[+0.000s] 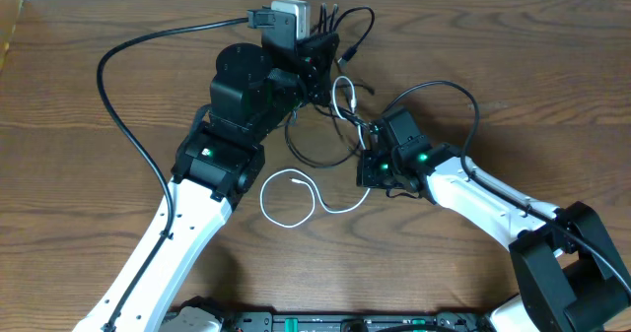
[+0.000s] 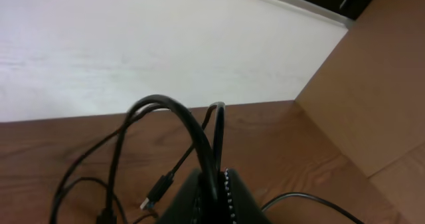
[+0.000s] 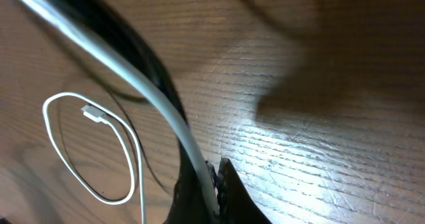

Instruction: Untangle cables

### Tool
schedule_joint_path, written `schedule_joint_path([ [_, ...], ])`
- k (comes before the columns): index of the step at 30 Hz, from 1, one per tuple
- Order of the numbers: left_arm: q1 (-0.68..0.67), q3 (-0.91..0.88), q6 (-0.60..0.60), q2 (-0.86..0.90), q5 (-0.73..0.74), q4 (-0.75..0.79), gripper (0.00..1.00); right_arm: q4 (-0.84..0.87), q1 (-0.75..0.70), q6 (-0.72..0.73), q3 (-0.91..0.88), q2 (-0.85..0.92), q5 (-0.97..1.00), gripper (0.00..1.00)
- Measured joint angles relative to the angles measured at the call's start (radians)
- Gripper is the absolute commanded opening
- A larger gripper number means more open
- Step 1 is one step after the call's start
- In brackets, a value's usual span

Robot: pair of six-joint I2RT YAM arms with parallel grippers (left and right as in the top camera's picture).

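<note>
My right gripper has bare tabletop to its right in the overhead view. It will pull the white cable (image 3: pixel 166 111) that way, but the cable will slip out of its fingers and stay caught in the tangle.
The cables lie tangled at the middle of the wooden table (image 1: pixel 532 86). My left gripper (image 1: pixel 321 60) is at the back, shut on a bunch of black cables (image 2: pixel 199 134) that arch up out of its jaws. A black cord with a small plug (image 2: pixel 157 192) hangs to its right. My right gripper (image 1: pixel 368 138) sits just right of the tangle, shut on the white cable (image 3: pixel 166 111), with a black cord running alongside it. The white cable's free end makes a flat loop (image 1: pixel 292 198) on the table, its plug (image 3: pixel 93 113) lying inside the loop.
The left arm's thick black cable (image 1: pixel 116 96) sweeps over the table's left side. Another arm cable (image 1: pixel 444 88) arcs behind the right gripper. In the left wrist view a pale wall (image 2: pixel 133 44) stands beyond the table's far edge, and a brown panel (image 2: pixel 375 104) to the right.
</note>
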Motion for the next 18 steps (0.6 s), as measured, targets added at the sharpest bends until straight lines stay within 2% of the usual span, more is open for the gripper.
schedule_joint_path([
  [9, 0.001, 0.0, 0.031, 0.007, -0.13, -0.101, 0.08, -0.036, -0.044, -0.039, -0.001, -0.06, -0.051, 0.01],
  [18, 0.035, 0.0, 0.05, 0.138, -0.184, -0.121, 0.08, -0.172, -0.159, -0.11, -0.002, -0.395, -0.098, 0.01],
])
